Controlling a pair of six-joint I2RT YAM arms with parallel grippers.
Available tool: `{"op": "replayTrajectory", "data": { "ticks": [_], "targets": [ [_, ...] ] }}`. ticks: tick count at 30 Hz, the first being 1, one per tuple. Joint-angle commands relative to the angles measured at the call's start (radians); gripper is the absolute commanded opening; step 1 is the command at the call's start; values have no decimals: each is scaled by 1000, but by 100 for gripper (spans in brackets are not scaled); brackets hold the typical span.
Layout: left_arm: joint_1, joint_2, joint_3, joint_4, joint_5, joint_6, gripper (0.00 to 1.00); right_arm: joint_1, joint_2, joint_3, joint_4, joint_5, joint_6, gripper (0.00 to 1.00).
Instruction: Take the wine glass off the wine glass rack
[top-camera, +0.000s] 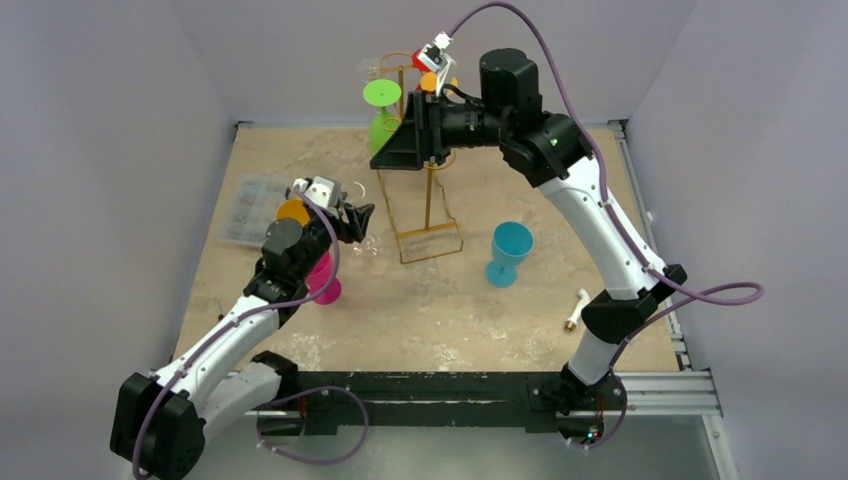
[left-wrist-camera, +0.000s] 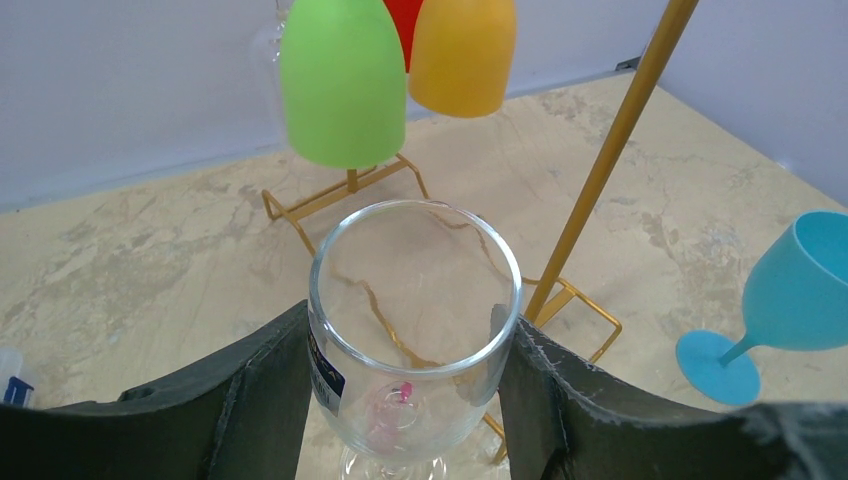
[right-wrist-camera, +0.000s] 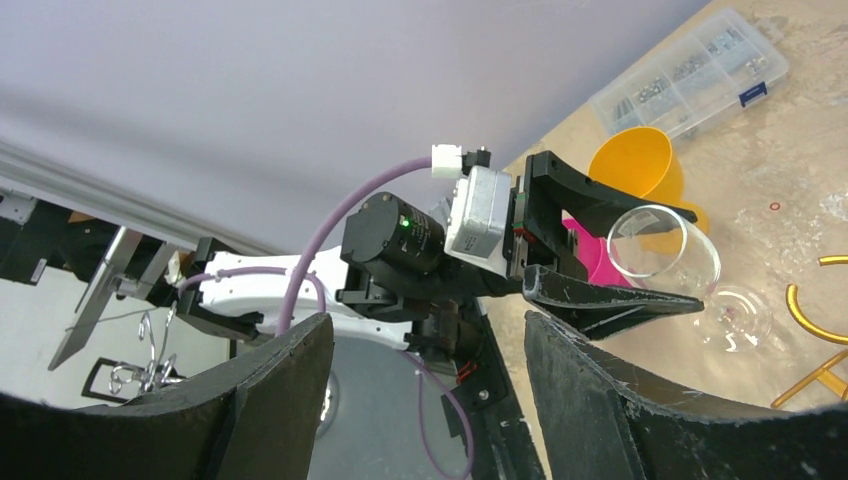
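Note:
I will next lower and release the glass with my left gripper, as bare tabletop (top-camera: 372, 270) between the pink glass and the rack (top-camera: 428, 200) below has room for a foot.
My left gripper (left-wrist-camera: 405, 322) is shut on the bowl of a clear wine glass (left-wrist-camera: 415, 290), with a finger pressed to each side. It holds the glass well above the table, just left of the gold wine glass rack (top-camera: 428, 200). A green glass (left-wrist-camera: 343, 80), an orange one (left-wrist-camera: 462, 50) and a red one (left-wrist-camera: 403, 20) hang upside down from the rack's arms. My right gripper (top-camera: 397, 140) is up at the rack's top beside the green glass (top-camera: 383, 128). It is open, and in the right wrist view nothing lies between its fingers (right-wrist-camera: 290, 380).
A teal glass (top-camera: 510, 250) stands right of the rack's base. A pink glass (top-camera: 325, 280) and an orange cup (top-camera: 293, 211) sit under my left arm. A clear parts box (top-camera: 250, 205) lies at the left, and a small white piece (top-camera: 577, 310) at the right.

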Motion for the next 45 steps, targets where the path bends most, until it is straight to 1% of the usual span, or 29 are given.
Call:
{"op": "replayTrajectory", "data": {
  "ticks": [1, 6, 13, 23, 33, 45],
  "targets": [
    [4, -16, -15, 139, -8, -13, 0, -6, -32, -1, -5, 4, -12, 69],
    [11, -12, -41, 151, -22, -24, 0, -5, -20, 12, -1, 6, -3, 68],
    [23, 16, -65, 168, 37, -43, 0, -4, -17, 14, 3, 6, -1, 68],
    [25, 52, -101, 197, 47, -55, 0, -9, -18, 22, -18, 0, -12, 68],
    [25, 64, -113, 192, 101, -45, 0, -12, -13, 27, -10, -6, -6, 68],
    [25, 53, -140, 139, 145, -45, 0, -18, -17, 31, -11, -7, -3, 70]
  ]
}}
